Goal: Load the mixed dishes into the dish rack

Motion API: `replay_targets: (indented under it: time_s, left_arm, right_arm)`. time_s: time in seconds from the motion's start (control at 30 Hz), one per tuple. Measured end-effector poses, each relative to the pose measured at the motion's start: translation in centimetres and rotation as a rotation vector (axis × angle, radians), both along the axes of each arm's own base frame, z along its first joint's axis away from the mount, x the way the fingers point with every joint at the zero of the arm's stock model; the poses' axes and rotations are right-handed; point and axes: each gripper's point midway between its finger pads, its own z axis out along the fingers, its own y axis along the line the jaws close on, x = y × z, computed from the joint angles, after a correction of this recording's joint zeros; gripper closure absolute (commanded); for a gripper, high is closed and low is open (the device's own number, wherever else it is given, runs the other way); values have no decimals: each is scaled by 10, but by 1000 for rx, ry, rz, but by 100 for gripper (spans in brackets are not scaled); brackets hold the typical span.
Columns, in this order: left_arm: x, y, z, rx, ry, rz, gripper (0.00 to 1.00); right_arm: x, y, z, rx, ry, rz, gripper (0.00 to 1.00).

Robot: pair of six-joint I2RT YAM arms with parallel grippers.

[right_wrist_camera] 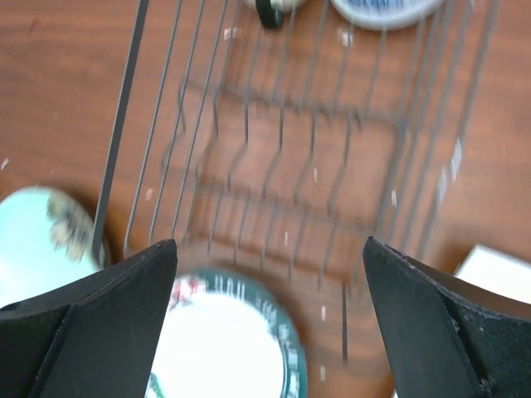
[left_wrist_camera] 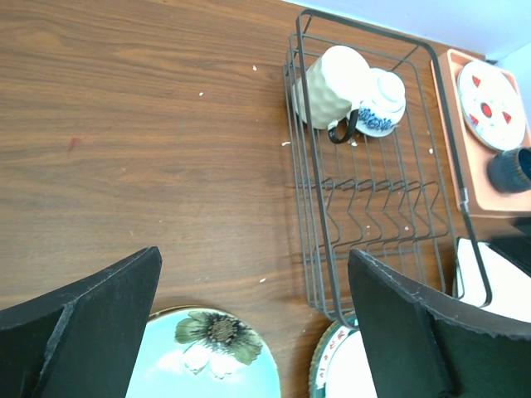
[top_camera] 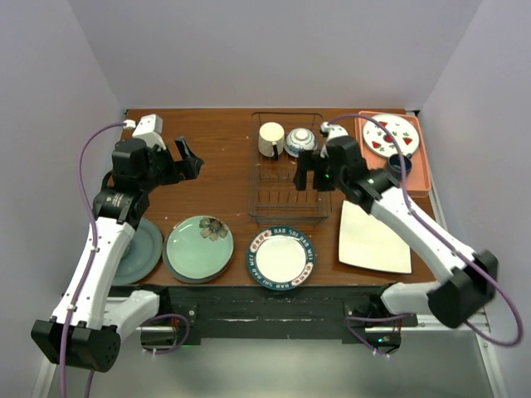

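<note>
My right gripper should move back and down onto the patterned-rim plate's edge (top_camera: 311, 255) by the square plate (top_camera: 373, 236). That edge is below the gripper, nearer my base.
The dish rack (top_camera: 251, 178) stands at the table's middle back. Its far end holds the cream mug (top_camera: 270, 139) and the small blue-white patterned bowl (top_camera: 300, 141). My right gripper (top_camera: 309, 181) hangs open over the rack's near half with nothing between its fingers. My left gripper (top_camera: 192, 159) is open above bare wood left of the rack. Along the front lie the teal-blue plate (top_camera: 137, 249), pale green flower plate (top_camera: 200, 247), white plate with dark patterned rim (top_camera: 282, 258) and white square plate (top_camera: 373, 236). The right wrist view, blurred, looks down on the rack wires (right_wrist_camera: 121, 124) and the patterned-rim plate (right_wrist_camera: 224, 340).
A salmon tray (top_camera: 421, 174) at the back right carries a white plate with red marks (top_camera: 388, 135) and a dark blue cup (top_camera: 400, 166). Walls close in the back and both sides. The left wrist view shows mug (left_wrist_camera: 336, 87), bowl (left_wrist_camera: 382, 101) and rack (left_wrist_camera: 309, 207).
</note>
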Motion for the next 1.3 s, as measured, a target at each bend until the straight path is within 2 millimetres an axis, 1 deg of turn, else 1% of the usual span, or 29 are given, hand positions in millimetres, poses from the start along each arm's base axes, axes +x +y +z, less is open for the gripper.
replay_targets:
  time_s: [0.1, 0.17, 0.23, 0.3, 0.37, 0.43, 0.5, 0.53, 0.57, 0.63, 0.73, 0.87, 1.0, 1.1, 1.2, 1.3]
  left_arm:
    - [-2, 1, -4, 27, 6, -12, 0]
    - [-3, 2, -7, 43, 13, -22, 0]
    - [-5, 2, -16, 52, 28, -29, 0]
    - [-7, 1, -27, 53, 53, -34, 0]
    - [-10, -1, -42, 50, 85, -45, 0]
    - [-16, -3, -60, 45, 128, -61, 0]
    - [-21, -5, -74, 39, 163, -73, 0]
    - [-24, -6, -81, 35, 181, -77, 0]
    - [-27, -6, -88, 31, 196, -81, 0]
    - [-31, -8, -96, 25, 217, -91, 0]
    - [-34, -9, -99, 20, 224, -98, 0]
    - [-37, -12, -102, -3, 221, -106, 0]
    - [-44, -17, -112, -32, 242, -119, 0]
    - [-49, -20, -119, -53, 256, -127, 0]
    - [-54, -22, -126, -74, 256, -131, 0]
    - [-62, -24, -135, -89, 266, -143, 0]
  right_arm:
    - [-40, -20, 10, 42, 5, -10, 4]
    - [-62, -31, 15, 63, 6, -17, 5]
    - [-80, -39, 15, 80, 17, -18, 8]
    - [-98, -44, 8, 98, 42, -14, 12]
    - [-114, -47, -10, 112, 90, -6, 17]
    - [-130, -47, -36, 119, 164, 10, 25]
    - [-144, -44, -61, 129, 242, 32, 28]
    - [-152, -43, -74, 133, 287, 40, 32]
    - [-159, -42, -86, 136, 329, 46, 33]
    - [-170, -41, -102, 140, 387, 50, 34]
    - [-179, -41, -117, 145, 430, 48, 37]
    - [-185, -40, -135, 167, 462, 42, 40]
    - [-194, -38, -156, 182, 508, 39, 43]
    - [-195, -34, -163, 197, 517, 40, 45]
    - [-190, -29, -163, 223, 501, 41, 46]
    - [-187, -24, -166, 248, 491, 43, 50]
